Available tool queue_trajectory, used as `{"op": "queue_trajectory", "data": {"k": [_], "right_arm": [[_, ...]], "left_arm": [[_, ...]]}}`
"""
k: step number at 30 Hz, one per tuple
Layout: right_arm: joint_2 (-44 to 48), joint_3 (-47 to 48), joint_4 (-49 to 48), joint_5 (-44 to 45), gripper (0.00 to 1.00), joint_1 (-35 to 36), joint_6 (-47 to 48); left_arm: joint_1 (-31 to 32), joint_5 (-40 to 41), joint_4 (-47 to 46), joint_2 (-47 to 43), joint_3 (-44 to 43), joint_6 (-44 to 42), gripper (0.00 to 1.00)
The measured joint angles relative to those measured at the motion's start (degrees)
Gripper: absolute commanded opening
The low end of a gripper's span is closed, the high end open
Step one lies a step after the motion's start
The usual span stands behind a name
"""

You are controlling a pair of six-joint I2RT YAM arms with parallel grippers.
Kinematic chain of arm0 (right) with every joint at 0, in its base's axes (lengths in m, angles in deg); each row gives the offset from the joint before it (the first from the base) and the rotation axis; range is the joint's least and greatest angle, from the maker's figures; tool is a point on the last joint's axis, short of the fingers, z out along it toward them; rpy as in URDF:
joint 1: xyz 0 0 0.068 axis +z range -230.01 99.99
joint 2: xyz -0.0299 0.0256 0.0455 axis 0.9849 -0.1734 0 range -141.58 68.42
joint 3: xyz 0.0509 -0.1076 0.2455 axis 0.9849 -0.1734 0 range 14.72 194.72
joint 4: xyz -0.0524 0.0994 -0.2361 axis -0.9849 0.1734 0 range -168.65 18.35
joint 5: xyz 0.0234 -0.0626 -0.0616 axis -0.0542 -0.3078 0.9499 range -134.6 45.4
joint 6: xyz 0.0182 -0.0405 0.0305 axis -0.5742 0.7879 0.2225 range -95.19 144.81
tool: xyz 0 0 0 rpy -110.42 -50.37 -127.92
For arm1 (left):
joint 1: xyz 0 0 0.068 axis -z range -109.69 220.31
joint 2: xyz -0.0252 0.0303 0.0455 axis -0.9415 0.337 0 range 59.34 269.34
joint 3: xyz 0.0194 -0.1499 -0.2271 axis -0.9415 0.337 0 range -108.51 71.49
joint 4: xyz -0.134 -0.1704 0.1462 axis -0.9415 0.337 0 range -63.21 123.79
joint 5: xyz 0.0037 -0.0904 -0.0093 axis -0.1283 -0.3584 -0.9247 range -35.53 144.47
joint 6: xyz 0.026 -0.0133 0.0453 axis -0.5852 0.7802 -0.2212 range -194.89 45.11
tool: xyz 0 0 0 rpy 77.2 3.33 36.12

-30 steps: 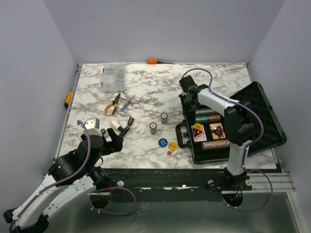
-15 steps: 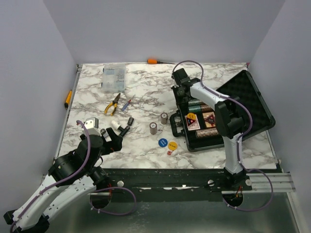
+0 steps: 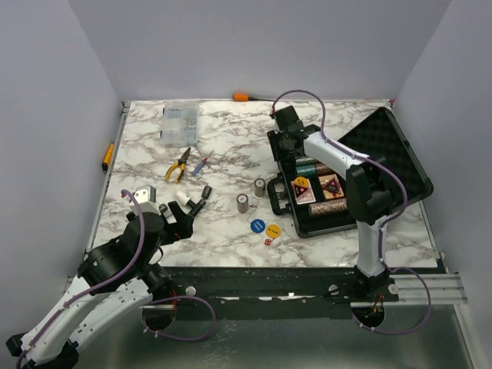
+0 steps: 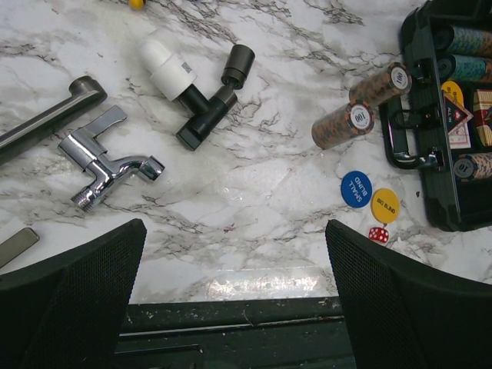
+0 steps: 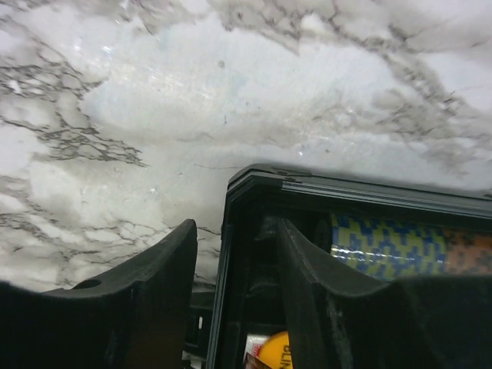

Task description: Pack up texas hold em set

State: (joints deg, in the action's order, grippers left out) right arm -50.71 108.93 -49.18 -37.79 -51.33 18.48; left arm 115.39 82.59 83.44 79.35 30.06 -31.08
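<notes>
I will next move my left gripper down, outward and to the right in the top view, onto the nearer brown chip stack (image 4: 357,118), because it stands below and outward of my fingers.
The black case (image 3: 388,154) of the texas hold em set lies open at the right, with chip rolls and two card decks (image 3: 317,187) in its tray. My right gripper (image 3: 286,143) is at the tray's far left corner. In the right wrist view its jaws (image 5: 234,231) stand open astride the case wall (image 5: 346,188), one finger outside and one inside beside a teal chip roll (image 5: 384,246). Two brown chip stacks (image 3: 243,203) (image 4: 342,125), a blue disc (image 4: 356,187), a yellow disc (image 4: 385,206) and a red die (image 4: 377,234) lie on the marble left of the case. My left gripper (image 4: 234,300) hangs open over the near edge, holding nothing.
A black and white pipe fitting (image 4: 192,84) and a chrome tap (image 4: 108,161) lie near my left gripper. Yellow-handled pliers (image 3: 179,164) and a clear parts box (image 3: 179,123) sit at the back left. An orange-handled screwdriver (image 3: 244,97) rests against the back wall.
The case has slid left and turned toward the loose pieces, carried by my right gripper on its corner. The right jaws have since widened off the wall. The left arm is still.
</notes>
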Motion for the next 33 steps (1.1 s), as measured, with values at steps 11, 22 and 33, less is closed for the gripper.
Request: {"op": "queue_trajectory", "data": {"k": [11, 22, 33], "right_arm": [[13.18, 2.75, 2.64, 0.33, 0.65, 0.13, -1.22], [36.39, -15.21, 8.57, -4.02, 0.78, 0.22, -11.41], [54.9, -22.05, 15.98, -3.3, 0.85, 0.24, -22.67]], "left_arm": [[-0.02, 0.0, 0.0, 0.0, 0.0, 0.0, 0.99], [-0.02, -1.66, -1.75, 0.72, 0.59, -1.81, 0.99], [-0.02, -8.28, -9.01, 11.65, -0.17, -10.32, 0.93]]}}
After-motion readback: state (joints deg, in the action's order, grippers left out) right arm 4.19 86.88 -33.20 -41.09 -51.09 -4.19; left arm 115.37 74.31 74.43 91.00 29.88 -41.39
